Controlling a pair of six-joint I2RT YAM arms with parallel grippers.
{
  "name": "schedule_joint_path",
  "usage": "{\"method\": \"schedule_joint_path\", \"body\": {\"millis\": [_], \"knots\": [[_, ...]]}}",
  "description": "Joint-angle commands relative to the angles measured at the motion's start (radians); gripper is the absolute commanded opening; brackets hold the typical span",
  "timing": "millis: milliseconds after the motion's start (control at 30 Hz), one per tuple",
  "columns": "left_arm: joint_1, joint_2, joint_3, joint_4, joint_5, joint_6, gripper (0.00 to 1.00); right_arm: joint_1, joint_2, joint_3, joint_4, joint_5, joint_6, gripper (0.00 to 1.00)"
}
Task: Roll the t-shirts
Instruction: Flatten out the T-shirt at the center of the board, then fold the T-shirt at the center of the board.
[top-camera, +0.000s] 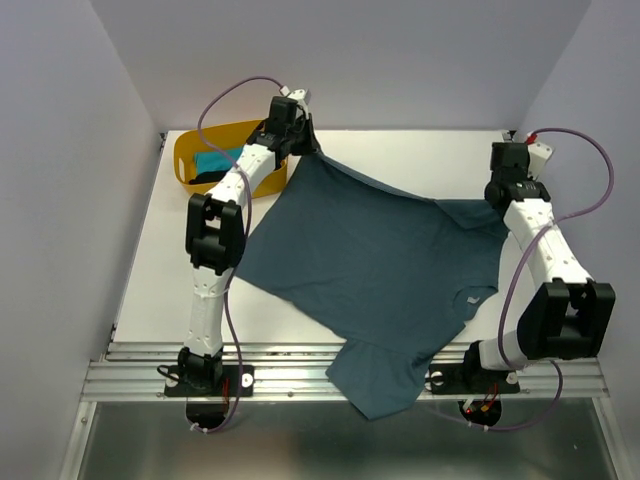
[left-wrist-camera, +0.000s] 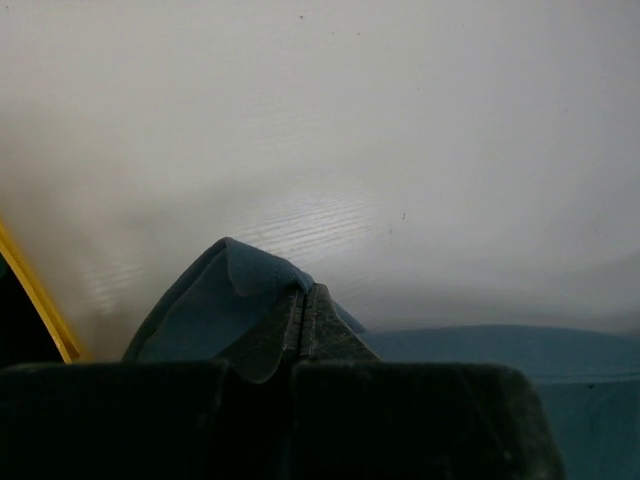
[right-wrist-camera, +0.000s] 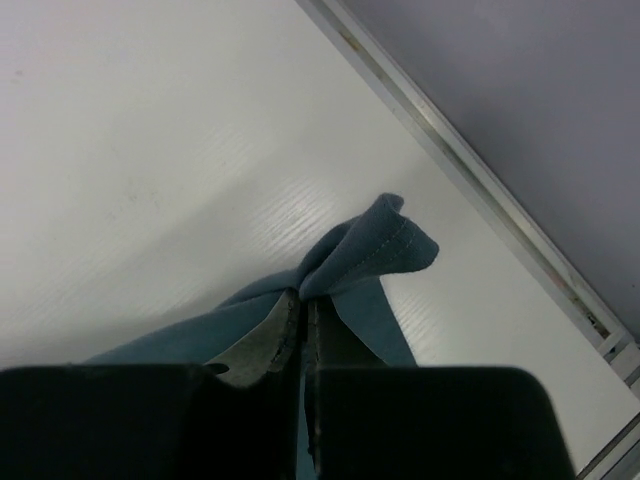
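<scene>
My right gripper next moves the held corner back over the spread cloth toward the shirt's pale label (top-camera: 473, 299), back from the gripper, and releases it there.
A slate-blue t-shirt (top-camera: 375, 270) lies spread across the white table (top-camera: 420, 160), its near part hanging over the front rail. My left gripper (top-camera: 300, 137) is shut on its far left corner, next to the yellow basket; the cloth (left-wrist-camera: 215, 305) bunches over the closed jaws (left-wrist-camera: 303, 300). My right gripper (top-camera: 497, 197) is shut on the shirt's right corner, and a hemmed fold (right-wrist-camera: 385, 245) sticks out past the closed jaws (right-wrist-camera: 303, 300). A turquoise t-shirt (top-camera: 215, 160) and a black one (top-camera: 208, 178) lie in the basket.
The yellow plastic basket (top-camera: 190, 160) stands at the far left corner of the table; its rim shows in the left wrist view (left-wrist-camera: 35, 300). Grey walls close in the left, back and right. A metal rail (top-camera: 300, 365) runs along the front edge; another (right-wrist-camera: 480, 190) edges the table's right side.
</scene>
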Motion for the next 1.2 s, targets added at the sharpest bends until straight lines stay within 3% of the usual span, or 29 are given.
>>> {"method": "schedule_joint_path", "body": {"millis": [0, 233, 367, 733, 1167], "knots": [[-0.005, -0.105, -0.015, 0.011, -0.01, 0.046, 0.0, -0.007, -0.116, 0.027, -0.132, -0.09, 0.077, 0.01], [-0.005, -0.202, -0.166, -0.009, -0.036, 0.066, 0.0, -0.007, -0.237, -0.049, -0.313, -0.234, 0.185, 0.01], [-0.005, -0.207, -0.178, -0.019, -0.038, 0.066, 0.0, -0.007, -0.3, -0.12, -0.362, -0.293, 0.221, 0.01], [-0.005, -0.139, -0.083, -0.082, -0.055, 0.075, 0.0, -0.007, -0.42, -0.298, -0.367, -0.423, 0.297, 0.01], [-0.005, -0.159, -0.134, -0.107, -0.085, 0.089, 0.0, -0.007, -0.483, -0.367, -0.372, -0.501, 0.379, 0.01]]}}
